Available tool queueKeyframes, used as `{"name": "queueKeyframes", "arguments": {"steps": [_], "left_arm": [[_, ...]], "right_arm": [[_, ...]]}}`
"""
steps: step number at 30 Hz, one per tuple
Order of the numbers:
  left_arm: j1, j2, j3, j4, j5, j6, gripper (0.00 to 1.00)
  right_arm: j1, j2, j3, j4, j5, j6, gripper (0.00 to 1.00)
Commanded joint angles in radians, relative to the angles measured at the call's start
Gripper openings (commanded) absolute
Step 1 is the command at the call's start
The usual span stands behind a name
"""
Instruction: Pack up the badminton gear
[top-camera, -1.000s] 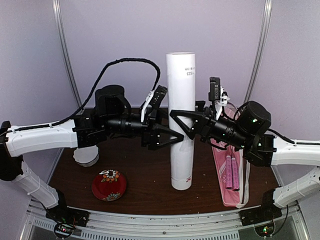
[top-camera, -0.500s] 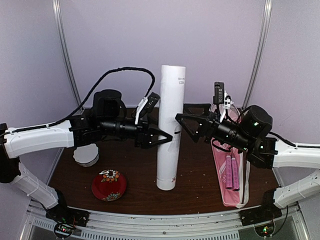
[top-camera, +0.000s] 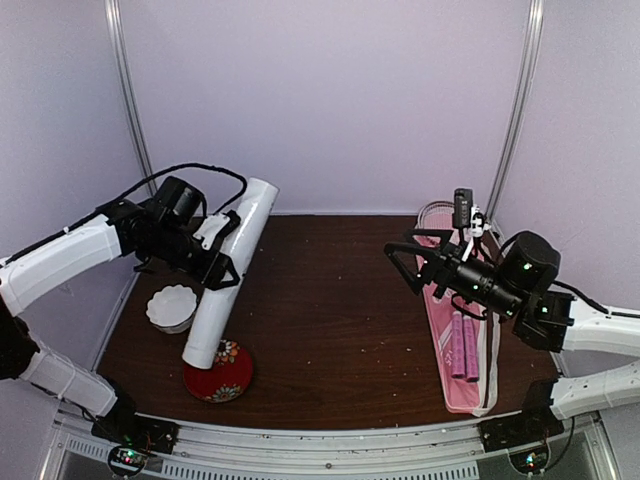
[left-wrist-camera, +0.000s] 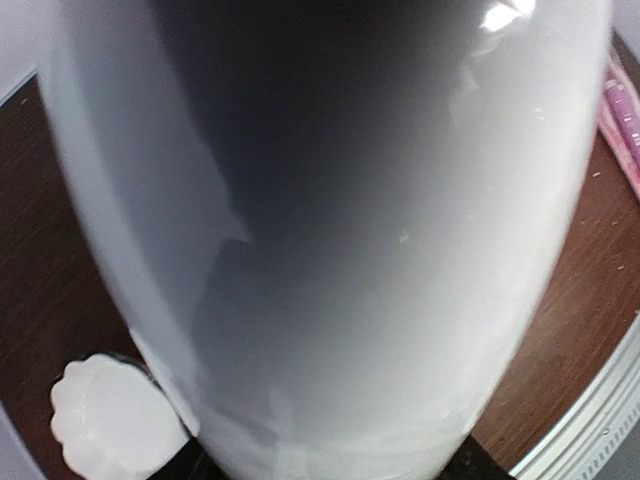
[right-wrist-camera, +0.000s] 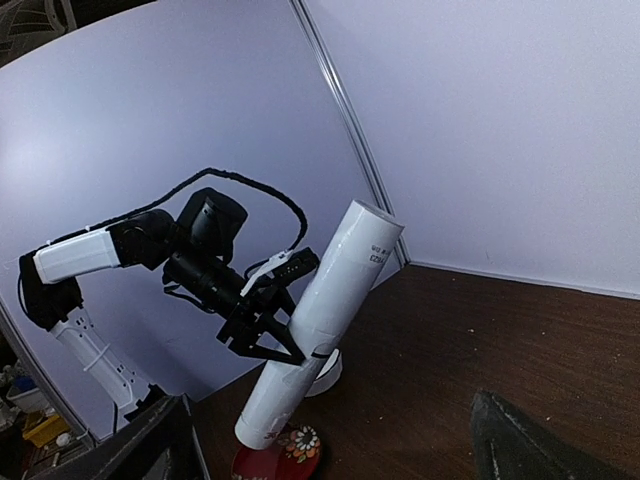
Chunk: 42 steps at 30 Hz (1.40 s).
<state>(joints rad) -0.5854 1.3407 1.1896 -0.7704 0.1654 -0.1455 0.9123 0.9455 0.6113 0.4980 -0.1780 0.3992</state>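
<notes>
I will lower my left gripper next and tip the tube (top-camera: 228, 275) flat into the gap between the bowl and the plate to let go of it, since that gap is below my gripper.
My left gripper (top-camera: 222, 262) is shut on the long white tube (top-camera: 228, 275) and holds it tilted. The tube's upper end points to the back and its lower end is over the edge of the red floral plate (top-camera: 225, 375). The tube fills the left wrist view (left-wrist-camera: 330, 240) and also shows in the right wrist view (right-wrist-camera: 315, 315). My right gripper (top-camera: 400, 268) is open and empty in the air above the right half of the table. The long pink bag (top-camera: 440, 330) lies at the right with two pink racquet handles (top-camera: 460, 345) on it. No shuttlecock is in view.
A white scalloped bowl (top-camera: 172, 305) stands at the left next to the tube, just behind the red plate; it also shows in the left wrist view (left-wrist-camera: 105, 420). Purple walls with metal uprights close the back and sides.
The left arm has carried the tube from upright at the table's middle to the left and tilted it. The right gripper has drawn back to the right, away from the tube.
</notes>
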Motion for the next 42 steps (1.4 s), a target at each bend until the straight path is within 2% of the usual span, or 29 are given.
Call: {"name": "queueKeyframes", "arguments": {"steps": [1,6,11,16,31,37,42], "left_arm": [[0.048,0.039,0.086,-0.222,-0.200,0.103,0.44],[0.077,0.125,0.111,-0.243,-0.202,0.113,0.43],[0.077,0.219,0.137,-0.266,-0.266,0.123,0.42],[0.077,0.278,0.157,-0.259,-0.251,0.122,0.41],[0.103,0.435,0.165,-0.211,-0.329,0.121,0.42],[0.113,0.491,0.175,-0.198,-0.359,0.124,0.50],[0.116,0.488,0.177,-0.177,-0.346,0.119,0.67]], "right_arm": [[-0.022,-0.063,-0.027,-0.044,0.036,-0.006,1.00],[-0.034,-0.097,-0.033,-0.087,0.048,-0.012,1.00],[-0.037,-0.123,-0.044,-0.102,0.049,-0.010,1.00],[-0.042,-0.126,-0.049,-0.101,0.048,-0.010,1.00],[-0.060,-0.142,-0.045,-0.148,0.051,-0.011,1.00],[-0.091,-0.118,0.005,-0.294,0.066,0.005,1.00],[-0.146,-0.097,0.067,-0.461,0.096,0.045,1.00]]}}
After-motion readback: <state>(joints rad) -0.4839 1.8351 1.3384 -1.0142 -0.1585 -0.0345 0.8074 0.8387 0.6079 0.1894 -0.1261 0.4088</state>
